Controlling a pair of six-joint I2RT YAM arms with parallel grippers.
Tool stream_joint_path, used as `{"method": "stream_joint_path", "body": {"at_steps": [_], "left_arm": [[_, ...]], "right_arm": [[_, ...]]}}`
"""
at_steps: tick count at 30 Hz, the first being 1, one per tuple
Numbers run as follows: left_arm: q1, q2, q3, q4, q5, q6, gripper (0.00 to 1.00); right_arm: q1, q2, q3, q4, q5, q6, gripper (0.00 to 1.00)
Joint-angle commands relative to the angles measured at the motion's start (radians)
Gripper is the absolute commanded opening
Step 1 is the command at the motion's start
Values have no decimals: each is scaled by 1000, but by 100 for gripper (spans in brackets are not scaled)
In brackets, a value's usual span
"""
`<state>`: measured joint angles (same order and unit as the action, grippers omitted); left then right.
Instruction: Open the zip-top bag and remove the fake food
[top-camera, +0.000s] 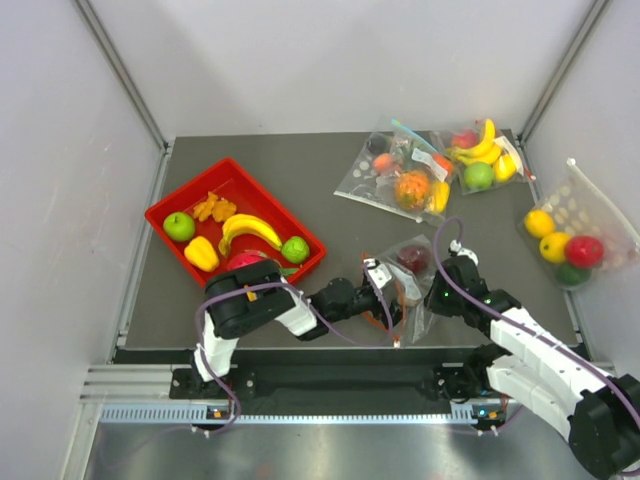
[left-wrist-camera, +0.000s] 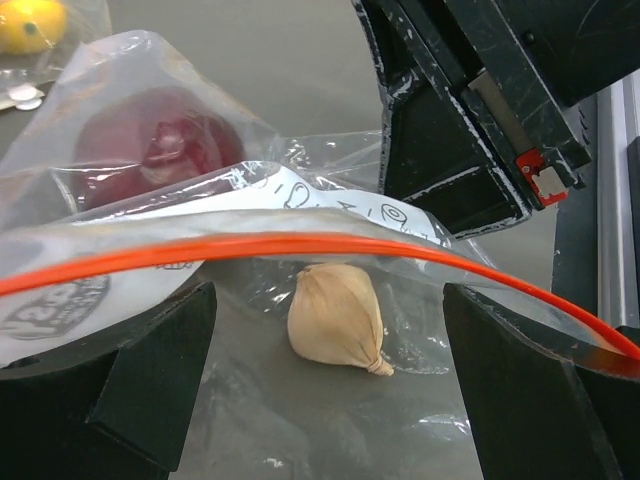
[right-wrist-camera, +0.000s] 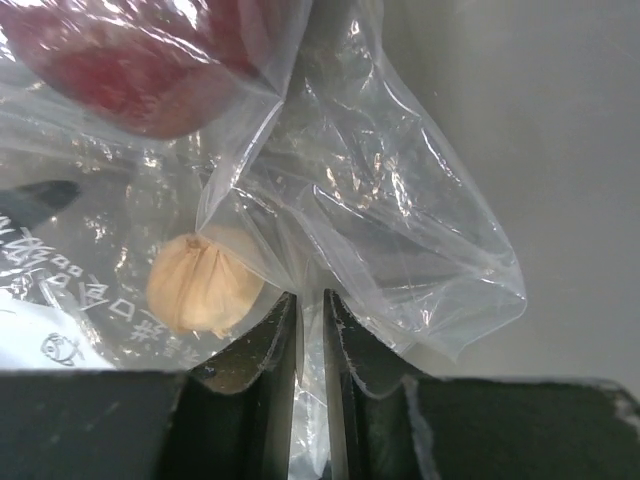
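My left gripper should next push down and deeper under the bag's zip to close on the beige piece, which lies below and beyond its open fingers.
The zip-top bag lies at the table's front centre. Its orange-red zip strip arches across the left wrist view. Inside the bag are fake food pieces: a small beige one and a dark purple-red one. My left gripper stands wide open at the bag's mouth, its fingers on either side of the beige piece and under the zip strip. My right gripper is shut on a fold of the bag's clear plastic, just right of the beige piece. The dark piece sits above it.
A red tray at the left holds green apples, orange segments, a banana and a yellow piece. Two other clear bags of fruit lie at the back right. A further bag hangs off the table's right edge.
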<state>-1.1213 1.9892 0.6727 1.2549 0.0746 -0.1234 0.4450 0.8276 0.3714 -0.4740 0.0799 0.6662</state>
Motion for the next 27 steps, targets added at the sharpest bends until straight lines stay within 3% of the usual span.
{"method": "stream_joint_path", "body": {"at_steps": [1, 12, 15, 16, 19, 21, 27], "left_arm": [[-5, 20, 45, 11, 40, -13, 99], [-31, 63, 120, -149, -100, 39, 98], [-37, 66, 145, -219, -105, 59, 84], [-41, 66, 142, -226, -107, 60, 61], [-43, 51, 123, -227, -107, 59, 28], [-43, 19, 107, -235, -108, 61, 20], [-43, -142, 1, -284, -107, 65, 13]], "right_arm": [[12, -10, -6, 67, -17, 6, 16], [14, -47, -3, 63, -42, 9, 14], [12, -59, -5, 60, -39, 12, 14], [12, -67, -5, 60, -37, 15, 14], [12, -73, -2, 57, -20, 18, 13], [12, -73, 3, 54, 3, 18, 13], [-2, -56, 23, 55, 78, 10, 7]]}}
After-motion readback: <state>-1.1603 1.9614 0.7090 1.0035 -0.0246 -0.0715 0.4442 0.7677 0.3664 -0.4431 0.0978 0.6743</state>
